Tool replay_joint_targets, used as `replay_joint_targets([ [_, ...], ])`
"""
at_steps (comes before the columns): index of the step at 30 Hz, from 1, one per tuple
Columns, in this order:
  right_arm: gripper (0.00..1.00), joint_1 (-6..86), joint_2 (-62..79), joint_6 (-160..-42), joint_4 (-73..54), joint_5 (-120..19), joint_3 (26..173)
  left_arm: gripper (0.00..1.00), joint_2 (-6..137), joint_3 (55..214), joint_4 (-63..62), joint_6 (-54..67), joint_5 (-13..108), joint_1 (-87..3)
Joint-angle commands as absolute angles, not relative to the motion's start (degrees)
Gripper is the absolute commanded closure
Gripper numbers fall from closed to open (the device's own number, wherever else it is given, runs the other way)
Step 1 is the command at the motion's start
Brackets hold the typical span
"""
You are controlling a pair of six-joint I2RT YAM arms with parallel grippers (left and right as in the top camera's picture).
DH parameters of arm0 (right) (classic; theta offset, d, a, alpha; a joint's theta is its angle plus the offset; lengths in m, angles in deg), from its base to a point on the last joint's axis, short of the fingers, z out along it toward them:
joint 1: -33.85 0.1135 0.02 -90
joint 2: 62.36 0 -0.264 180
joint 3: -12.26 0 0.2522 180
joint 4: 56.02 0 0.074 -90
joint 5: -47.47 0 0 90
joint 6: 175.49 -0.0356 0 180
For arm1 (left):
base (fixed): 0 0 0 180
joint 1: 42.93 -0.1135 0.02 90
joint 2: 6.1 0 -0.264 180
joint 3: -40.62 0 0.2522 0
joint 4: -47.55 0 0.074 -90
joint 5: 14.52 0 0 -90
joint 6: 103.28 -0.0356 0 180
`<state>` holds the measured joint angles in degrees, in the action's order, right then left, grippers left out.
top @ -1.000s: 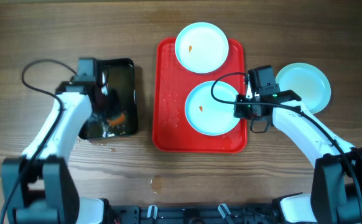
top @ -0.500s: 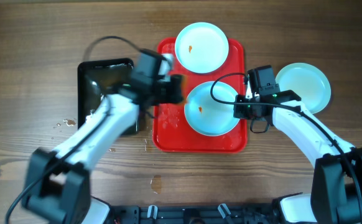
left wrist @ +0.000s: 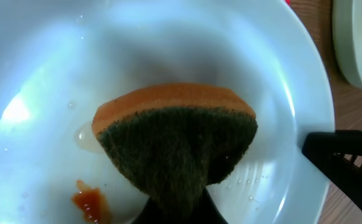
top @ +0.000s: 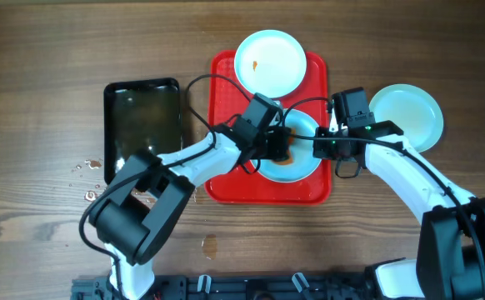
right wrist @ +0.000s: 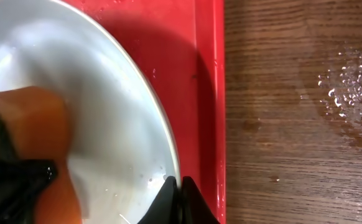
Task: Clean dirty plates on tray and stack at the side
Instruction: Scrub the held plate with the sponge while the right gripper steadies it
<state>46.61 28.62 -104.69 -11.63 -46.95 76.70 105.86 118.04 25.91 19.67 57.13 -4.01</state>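
I will wipe the remaining smear, lift my left gripper, and bring it down into the black tray (top: 144, 121), which lies to its left in the overhead view, releasing the sponge.
The red tray (top: 226, 171) holds two pale plates. The far plate (top: 269, 62) has an orange smear. My left gripper (top: 281, 143) is shut on an orange and dark green sponge (left wrist: 180, 134) and presses it onto the near plate (top: 307, 169), beside an orange smear (left wrist: 89, 202). My right gripper (top: 320, 148) is shut on that plate's right rim (right wrist: 168, 149), which shows in the right wrist view with its fingertips (right wrist: 180, 188) pinched together. A third plate (top: 409, 112) lies on the table to the right of the tray.
A black tray (top: 142, 125) with water in it stands left of the red tray. Water drops lie on the wood at the left (top: 84, 167) and near the front (top: 209, 244), and beside the tray's right edge (right wrist: 355, 87).
My left arm has swung from the black tray across the red tray, carrying the sponge onto the near plate. The right gripper has stayed on the plate's rim.
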Motion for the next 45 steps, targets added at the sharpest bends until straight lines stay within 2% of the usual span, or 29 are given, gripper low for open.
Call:
replay_joint_targets([
  [1,0.96,46.82,29.16,-104.12,-12.00,-47.65,76.50,0.96,108.90,118.15,23.42,19.94,60.34,-3.84],
  [11,0.96,46.82,29.16,-104.12,-11.58,-47.65,76.53,0.96,108.98,118.17,12.95,15.30,79.66,-3.99],
  [18,0.94,46.82,30.63,-101.93,-14.05,-50.32,75.41,0.96,108.98,118.17,12.95,12.83,80.06,-3.84],
  [20,0.75,46.82,32.00,-102.09,-14.55,-50.71,75.15,0.96,108.98,118.17,12.88,12.81,80.03,-3.77],
  [21,0.70,46.82,32.73,-102.06,-14.84,-50.69,75.11,0.96,108.98,118.17,12.86,12.81,80.03,-3.77],
  [24,0.68,46.80,34.93,-102.22,-15.89,-49.97,75.11,0.96,108.98,118.17,12.93,12.81,80.03,-3.77],
  [25,0.68,46.80,35.52,-102.20,-16.15,-50.01,75.11,0.96,108.98,118.17,12.91,12.81,80.03,-3.77],
  [26,0.74,46.80,35.98,-102.26,-16.39,-50.01,75.11,0.96,108.98,118.17,12.91,12.81,80.03,-3.77],
  [27,0.89,46.80,36.73,-102.59,-16.83,-49.99,75.11,0.96,108.98,118.17,12.91,12.81,80.03,-3.77],
  [29,0.96,46.80,37.51,-102.63,-17.40,-49.97,75.11,0.96,108.98,118.17,12.91,12.81,79.84,-3.77],
  [33,0.96,46.76,38.61,-106.79,-17.00,-46.28,75.11,0.96,108.98,118.17,11.31,12.40,83.07,-3.88],
  [39,0.96,46.76,38.69,-107.59,-16.37,-46.08,75.11,0.96,108.15,120.68,2.59,12.42,99.95,-4.95],
  [45,0.96,46.76,38.69,-108.42,-15.08,-45.42,75.11,0.96,103.93,127.52,-5.45,14.89,101.52,-5.24],
])
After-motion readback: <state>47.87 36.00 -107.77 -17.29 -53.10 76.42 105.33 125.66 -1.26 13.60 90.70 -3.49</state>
